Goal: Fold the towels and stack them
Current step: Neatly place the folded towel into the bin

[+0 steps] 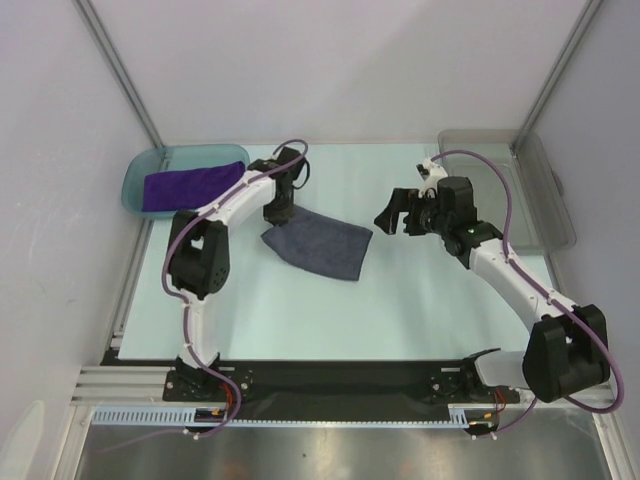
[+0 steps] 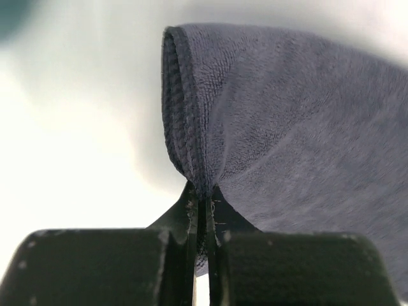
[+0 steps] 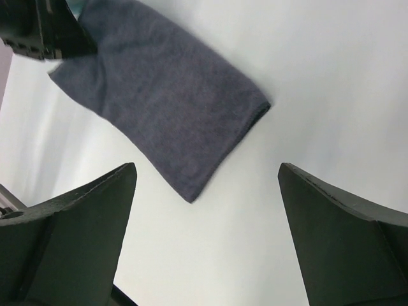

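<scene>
The teal tray (image 1: 135, 180) already holds a folded towel, so I will raise my left gripper, move it to the left in the top view, and release over the purple towel (image 1: 190, 184).
A folded grey-blue towel (image 1: 320, 242) lies on the pale table, left of centre. My left gripper (image 1: 277, 214) is shut on the middle of its left edge; in the left wrist view the hemmed towel (image 2: 287, 127) edge is pinched between the fingertips (image 2: 191, 204) of the gripper (image 2: 204, 197) and lifted a little. A deep purple towel (image 1: 190, 184) lies folded in the teal tray (image 1: 135, 180) at the back left. My right gripper (image 1: 398, 214) hovers open to the right of the grey-blue towel (image 3: 172, 102), its fingers (image 3: 83, 217) wide apart over bare table, nothing between them.
A clear grey bin (image 1: 540, 190) stands at the back right, beside the right arm. White walls close in the table on three sides. The black left gripper (image 3: 44, 29) shows at the top left of the right wrist view.
</scene>
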Robot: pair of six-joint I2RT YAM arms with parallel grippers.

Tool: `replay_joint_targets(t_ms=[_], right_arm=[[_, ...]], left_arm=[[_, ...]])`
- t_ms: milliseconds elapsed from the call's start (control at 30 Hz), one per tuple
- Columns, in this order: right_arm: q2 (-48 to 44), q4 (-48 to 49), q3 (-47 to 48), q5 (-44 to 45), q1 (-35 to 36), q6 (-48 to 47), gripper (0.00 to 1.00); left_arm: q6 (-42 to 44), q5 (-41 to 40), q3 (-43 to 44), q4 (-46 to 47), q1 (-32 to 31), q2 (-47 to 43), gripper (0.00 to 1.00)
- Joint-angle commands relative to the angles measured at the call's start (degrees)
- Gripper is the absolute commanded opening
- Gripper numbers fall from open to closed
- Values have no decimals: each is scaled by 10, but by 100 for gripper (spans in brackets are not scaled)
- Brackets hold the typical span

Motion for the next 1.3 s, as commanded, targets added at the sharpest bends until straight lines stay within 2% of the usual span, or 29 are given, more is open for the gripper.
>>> replay_joint_targets(t_ms=[0,200,467,900,1267], right_arm=[[15,20,10,-4,-4,-10,100],[33,13,20,9,-11,-27,100],[66,21,32,13,-23,-32,100],[113,25,54,23,-20,-35,100],[135,28,64,24,-20,-39,100]], left_arm=[[32,-67,120,-63,10,42,0],[69,-93,293,-131,53,118,0],[103,-47,384,-105,155,129,0],[133,-33,373,6,271,116,0],[148,-47,319,32,311,68,0]])
